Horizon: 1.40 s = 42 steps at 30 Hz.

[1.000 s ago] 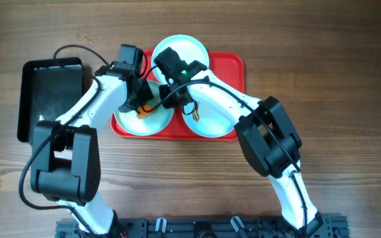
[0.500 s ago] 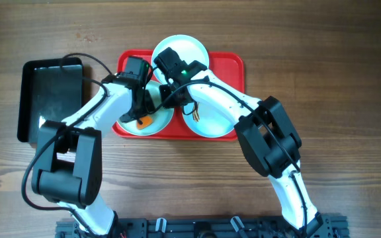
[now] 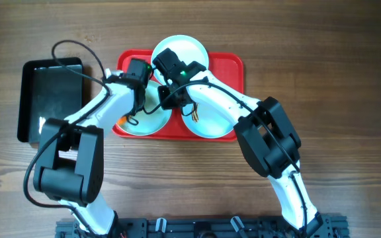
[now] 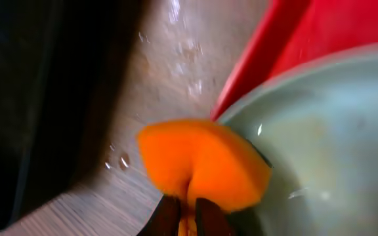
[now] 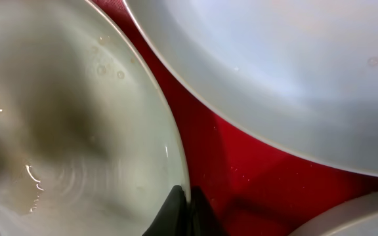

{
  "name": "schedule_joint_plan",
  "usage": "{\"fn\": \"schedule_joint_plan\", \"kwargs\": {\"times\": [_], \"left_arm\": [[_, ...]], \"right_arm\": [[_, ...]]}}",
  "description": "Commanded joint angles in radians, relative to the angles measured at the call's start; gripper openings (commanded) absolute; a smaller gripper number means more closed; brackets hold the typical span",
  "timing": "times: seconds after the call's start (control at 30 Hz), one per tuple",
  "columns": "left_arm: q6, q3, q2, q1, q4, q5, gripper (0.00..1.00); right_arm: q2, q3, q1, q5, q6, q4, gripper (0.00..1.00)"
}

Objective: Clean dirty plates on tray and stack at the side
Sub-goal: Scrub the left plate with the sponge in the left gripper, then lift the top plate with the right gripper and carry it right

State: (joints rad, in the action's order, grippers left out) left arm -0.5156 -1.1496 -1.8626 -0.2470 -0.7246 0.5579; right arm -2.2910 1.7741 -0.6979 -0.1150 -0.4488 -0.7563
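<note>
My right gripper should lift next, carry the plate to the right in the overhead view and lower it onto the wood past the red tray, because the wood there is clear.
Three white plates sit on the red tray (image 3: 231,66): one at the back (image 3: 189,47), one at the front left (image 3: 152,120), one at the front right (image 3: 210,122). My left gripper (image 4: 188,215) is shut on an orange sponge (image 4: 202,167), which lies at the left rim of the front-left plate (image 4: 327,144), over the tray's edge (image 4: 287,39). My right gripper (image 5: 189,210) is shut on that plate's right rim (image 5: 64,131). The back plate (image 5: 274,65) lies beyond it. Brown-yellow smears show on the front-right plate.
A glossy black tray (image 3: 48,92) lies on the wooden table left of the red tray, and it shows dark in the left wrist view (image 4: 31,98). Wet drops lie on the wood (image 4: 176,59) between the two trays.
My left gripper has drawn the sponge from the middle of the front-left plate to its left rim. The right gripper has stayed clamped on that plate's rim.
</note>
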Motion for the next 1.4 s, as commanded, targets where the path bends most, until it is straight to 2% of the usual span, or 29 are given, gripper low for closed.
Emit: {"fn": "schedule_joint_plan", "kwargs": {"times": [0.0, 0.13, 0.27, 0.33, 0.43, 0.6, 0.83, 1.0, 1.13, 1.37], "left_arm": [[-0.022, -0.101, 0.060, 0.016, 0.002, 0.054, 0.04], [-0.089, -0.131, 0.179, 0.018, 0.010, -0.038, 0.04], [-0.095, -0.131, 0.306, 0.053, 0.010, -0.068, 0.04], [-0.095, -0.131, 0.365, 0.117, 0.005, -0.096, 0.04], [-0.095, -0.131, 0.384, 0.204, -0.021, -0.214, 0.04], [-0.095, -0.131, 0.383, 0.353, -0.071, -0.386, 0.04], [-0.095, -0.131, 0.383, 0.480, -0.118, -0.405, 0.04], [-0.095, -0.131, 0.383, 0.505, -0.122, -0.404, 0.04], [-0.091, -0.131, 0.383, 0.505, -0.123, -0.404, 0.04], [-0.092, -0.131, 0.383, 0.505, -0.125, -0.404, 0.04]], "right_arm": [[-0.022, 0.026, 0.005, 0.026, 0.004, -0.017, 0.04], [0.000, 0.080, 0.005, 0.030, 0.017, -0.051, 0.04], [0.055, 0.121, 0.004, 0.040, 0.095, -0.086, 0.04], [0.100, 0.125, -0.002, 0.155, 0.118, -0.101, 0.04], [0.145, 0.125, -0.015, 0.334, 0.160, -0.126, 0.05], [0.191, 0.125, -0.060, 0.568, 0.314, -0.113, 0.04], [0.201, 0.125, -0.225, 1.023, 0.578, -0.003, 0.05], [0.200, 0.122, -0.326, 1.110, 0.825, 0.125, 0.04], [0.200, 0.116, -0.367, 1.239, 0.896, 0.220, 0.04], [0.200, 0.083, -0.371, 1.250, 0.908, 0.241, 0.04]]}}
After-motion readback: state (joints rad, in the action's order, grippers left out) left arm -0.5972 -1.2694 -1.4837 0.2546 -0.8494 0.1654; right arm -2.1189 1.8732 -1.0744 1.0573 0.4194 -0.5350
